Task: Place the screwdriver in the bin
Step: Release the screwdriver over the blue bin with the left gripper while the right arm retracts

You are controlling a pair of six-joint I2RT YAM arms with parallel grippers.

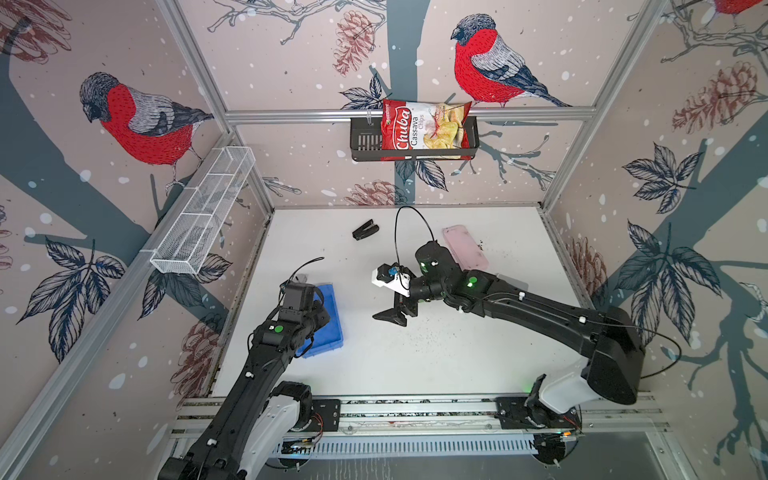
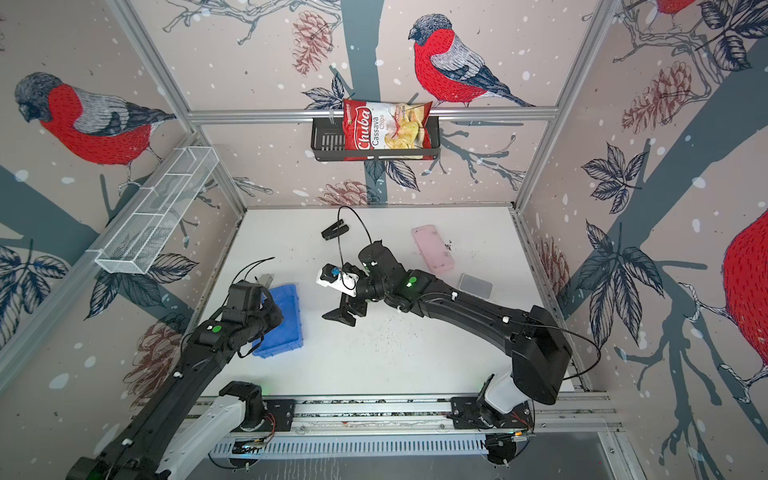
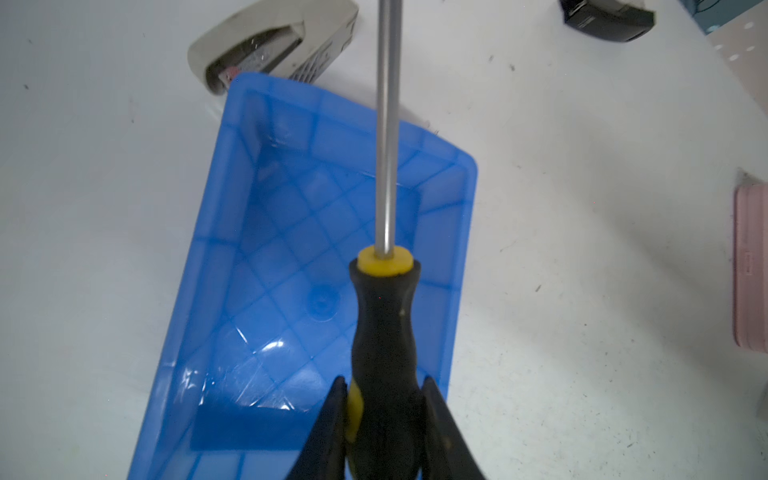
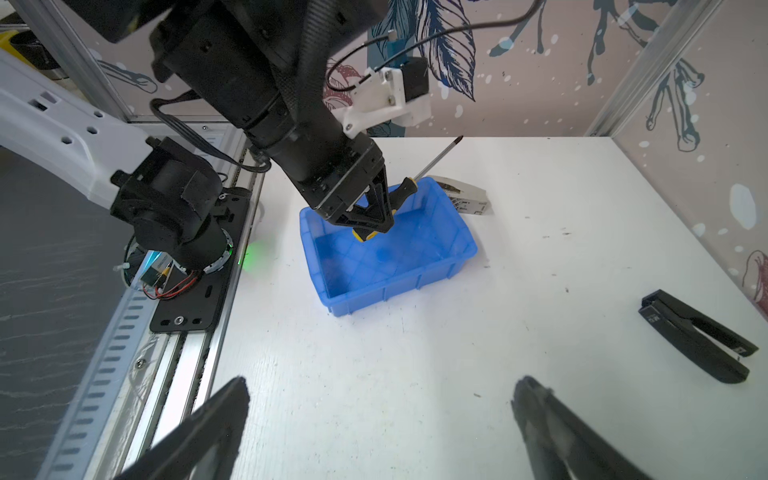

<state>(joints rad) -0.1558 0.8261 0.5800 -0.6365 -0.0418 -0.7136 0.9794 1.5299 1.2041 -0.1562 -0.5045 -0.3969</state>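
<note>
The screwdriver [image 3: 384, 324] still hangs above the bin, so the left gripper will next move down toward the bin's empty bottom below it and release the screwdriver's handle there.
The screwdriver [image 3: 384, 324] has a black-and-yellow handle and a thin metal shaft. My left gripper [image 3: 384, 380] is shut on the handle's rear part. It holds the screwdriver tilted above the bin [image 3: 232, 187], a shallow blue plastic tray, with nothing else inside. In the right wrist view the left gripper [image 4: 374, 216] hangs over the bin [image 4: 395, 286], the screwdriver [image 4: 405, 189] angled up and its tip past the bin's far wall. In both top views the left arm covers part of the bin [image 1: 332, 328] [image 2: 286, 328]. My right gripper [image 4: 380, 390] [image 1: 390, 316] is open above the table's middle, holding nothing.
A beige stapler-like object [image 3: 270, 41] lies just beyond the bin. A black stapler [image 1: 365, 230] [image 4: 698, 340] and a pink case [image 1: 465, 247] lie towards the back. A small grey box [image 2: 476, 286] sits at the right. A white wire basket [image 1: 203, 212] and a black wall basket [image 1: 363, 143] with a chips bag hang on the walls.
</note>
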